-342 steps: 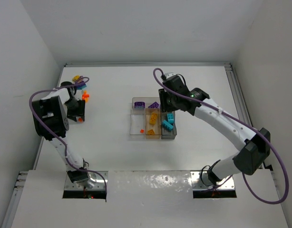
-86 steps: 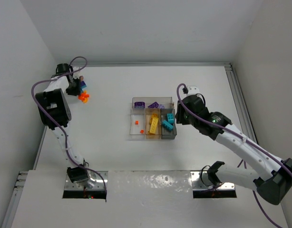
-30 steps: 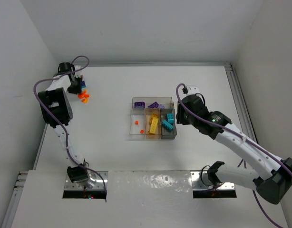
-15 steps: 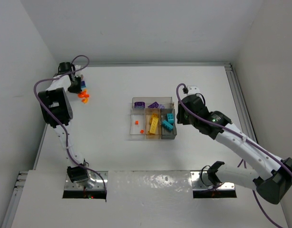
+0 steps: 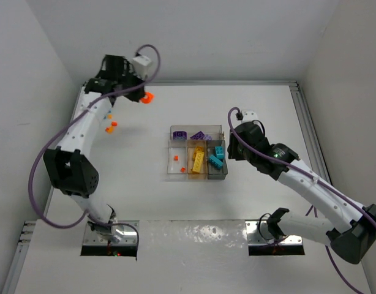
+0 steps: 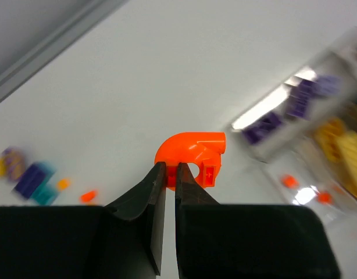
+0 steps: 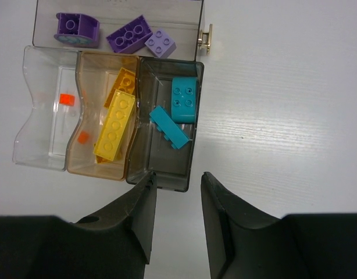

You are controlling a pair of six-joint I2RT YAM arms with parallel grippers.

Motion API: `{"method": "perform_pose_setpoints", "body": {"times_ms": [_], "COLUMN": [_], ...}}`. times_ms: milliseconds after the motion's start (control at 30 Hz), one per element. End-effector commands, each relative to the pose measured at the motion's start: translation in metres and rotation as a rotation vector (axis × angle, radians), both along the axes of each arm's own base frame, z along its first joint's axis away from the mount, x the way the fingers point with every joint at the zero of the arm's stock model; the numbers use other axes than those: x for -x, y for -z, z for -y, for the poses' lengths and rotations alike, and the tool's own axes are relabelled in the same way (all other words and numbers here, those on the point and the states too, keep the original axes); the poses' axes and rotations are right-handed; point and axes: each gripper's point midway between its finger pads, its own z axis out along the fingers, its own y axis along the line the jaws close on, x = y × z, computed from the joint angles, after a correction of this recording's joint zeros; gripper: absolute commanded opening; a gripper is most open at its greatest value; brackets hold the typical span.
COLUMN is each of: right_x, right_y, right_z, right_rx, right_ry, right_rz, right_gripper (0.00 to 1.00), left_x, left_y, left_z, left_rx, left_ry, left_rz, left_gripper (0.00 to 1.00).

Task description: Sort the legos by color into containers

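Observation:
I will next move the curved lego (image 5: 148, 97) back and down with my left gripper over the clear tray's end bin (image 5: 177, 161), because a tiny orange piece is in that bin.
My left gripper (image 5: 139, 96) is raised above the far left of the table and shut on a curved orange lego (image 5: 148, 97). In the left wrist view the orange lego (image 6: 193, 152) sticks out beyond my gripper (image 6: 171, 173). The clear tray (image 5: 171, 173) sits mid-table. In the right wrist view its long bin holds purple bricks (image 7: 129, 37). Its left bin (image 7: 42, 145) holds a tiny orange piece (image 7: 66, 99), the middle a yellow brick (image 7: 115, 125), the right teal bricks (image 7: 184, 99). My right gripper (image 7: 178, 180) is open and empty, just off the teal bin's near edge.
Small orange pieces (image 5: 110, 127) lie on the table at the far left. In the left wrist view, blurred purple and teal bricks (image 6: 30, 179) and orange bits (image 6: 88, 196) lie there too. A second tiny orange piece (image 7: 83, 138) sits by the wall between the left and middle bins.
My left arm has lifted away from the far-left pile and swung right and up, carrying the orange lego. The right arm has stayed still meanwhile.

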Motion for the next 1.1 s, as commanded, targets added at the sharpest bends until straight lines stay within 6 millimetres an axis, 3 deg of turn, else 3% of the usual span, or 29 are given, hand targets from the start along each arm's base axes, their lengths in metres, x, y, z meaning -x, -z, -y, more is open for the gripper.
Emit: {"method": "perform_pose_setpoints", "body": {"times_ms": [0,167,233,367,400,500,633,667,700,767,867,933,967,1033,1067], "right_x": [-0.006,-0.004,-0.003,0.001,0.002,0.003,0.005,0.005,0.006,0.006,0.007,0.008,0.008,0.009,0.010], "right_y": [-0.018,-0.018,-0.018,-0.020,-0.018,-0.020,-0.020,-0.020,-0.020,-0.020,-0.021,-0.021,-0.021,-0.020,-0.019], "right_z": [-0.004,-0.004,-0.002,0.002,0.003,0.006,0.009,0.009,0.009,0.008,0.009,0.009,0.010,0.011,0.012], "right_rx": [-0.039,-0.047,-0.043,-0.050,-0.047,-0.053,-0.049,-0.051,-0.052,-0.057,-0.060,-0.058,-0.056,-0.056,-0.057], "right_ry": [0.006,0.003,0.006,0.014,0.016,0.028,0.033,0.036,0.037,0.036,0.035,0.035,0.036,0.037,0.039], "right_rz": [0.058,0.062,0.059,0.068,0.067,0.070,0.071,0.072,0.072,0.073,0.071,0.069,0.068,0.070,0.067], "right_gripper": [0.36,0.36,0.36,0.36,0.36,0.36,0.36,0.36,0.36,0.36,0.36,0.36,0.36,0.36,0.36], "left_x": [0.078,0.140,0.152,0.163,0.163,0.165,0.159,0.157,0.154,0.150,0.134,0.111,0.090,0.064,0.046], "left_y": [0.032,0.086,0.108,0.135,0.140,0.149,0.147,0.147,0.147,0.144,0.125,0.103,0.091,0.074,0.070], "left_z": [0.088,0.146,0.151,0.172,0.179,0.185,0.189,0.189,0.189,0.189,0.179,0.165,0.139,0.108,0.071], "left_rx": [0.004,-0.047,-0.054,-0.032,-0.029,-0.007,0.005,0.005,0.000,-0.007,-0.024,0.008,0.034,0.083,0.085], "left_ry": [0.353,0.607,0.615,0.645,0.659,0.657,0.640,0.633,0.623,0.613,0.545,0.448,0.363,0.227,0.112], "left_rz": [-0.176,-0.331,-0.376,-0.398,-0.389,-0.400,-0.380,-0.371,-0.367,-0.360,-0.331,-0.279,-0.243,-0.205,-0.185], "left_gripper": [0.00,0.00,0.00,0.01,0.10,0.22,0.28,0.34,0.49,0.51,0.53,0.53,0.53,0.53,0.53]}}
